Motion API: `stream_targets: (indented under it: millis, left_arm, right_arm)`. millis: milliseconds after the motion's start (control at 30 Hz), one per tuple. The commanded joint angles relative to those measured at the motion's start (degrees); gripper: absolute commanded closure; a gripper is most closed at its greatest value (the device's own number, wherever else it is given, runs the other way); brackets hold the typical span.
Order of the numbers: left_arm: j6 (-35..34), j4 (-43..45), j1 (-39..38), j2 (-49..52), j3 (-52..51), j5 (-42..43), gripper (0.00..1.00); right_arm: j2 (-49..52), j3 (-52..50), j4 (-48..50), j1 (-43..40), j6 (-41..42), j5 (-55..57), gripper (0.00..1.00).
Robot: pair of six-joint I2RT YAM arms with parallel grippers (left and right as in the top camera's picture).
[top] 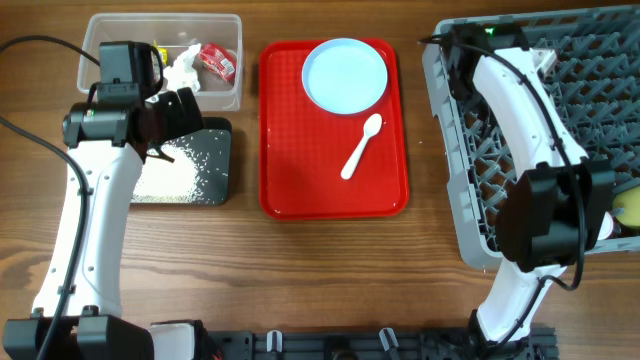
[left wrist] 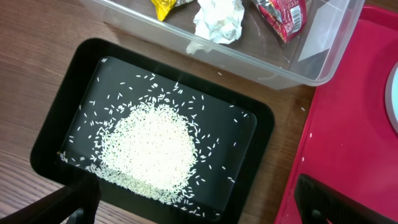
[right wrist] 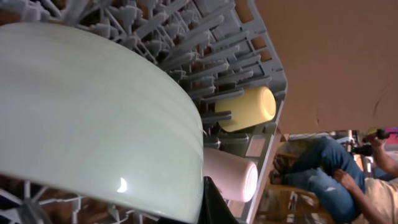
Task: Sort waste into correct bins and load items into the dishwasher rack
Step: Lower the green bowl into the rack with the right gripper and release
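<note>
The mint green bowl should move slightly toward the dishwasher rack's side by the red tray, and then my right gripper should let it go.
My left gripper is open and empty, hovering over the black tray, which holds a heap of white rice. Behind it, the clear tub holds a yellow wrapper, a white napkin and a red/silver wrapper. The pale blue plate and white spoon lie on the red tray. My right gripper is shut on the mint green bowl inside the dishwasher rack. The yellow cup and whitish cup lie in the rack. The pale blue bowl is out of view.
The red tray's edge lies just right of the black tray, with a strip of bare wood between. A person sits beyond the table in the right wrist view. My right arm stretches across the rack.
</note>
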Motion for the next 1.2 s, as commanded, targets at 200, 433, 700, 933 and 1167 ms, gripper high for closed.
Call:
stream_targets:
  millis: [200,433,700,933,1167]
  left_arm:
    - [-0.9,0.1,0.4,-0.4,0.4,-0.5,0.00]
    - [-0.9,0.1,0.4,-0.4,0.4,-0.5,0.00]
    - [-0.9,0.1,0.4,-0.4,0.4,-0.5,0.00]
    - [-0.9,0.1,0.4,-0.4,0.4,-0.5,0.00]
    - [-0.9,0.1,0.4,-0.4,0.4,-0.5,0.00]
  right_arm:
    - [0.9,1.3,2.4,0.0,-3.3,-4.4,0.96]
    - [0.9,1.3,3.3,0.0,-3.5,-4.3,0.96]
    - [0.9,1.3,4.5,0.0,-3.3,1.3,0.96]
    - [1.5,1.0,5.3,0.3,-3.5,-1.7,0.96]
    - [2.4,-0.3,3.4,0.4,-3.4,-5.3,0.96]
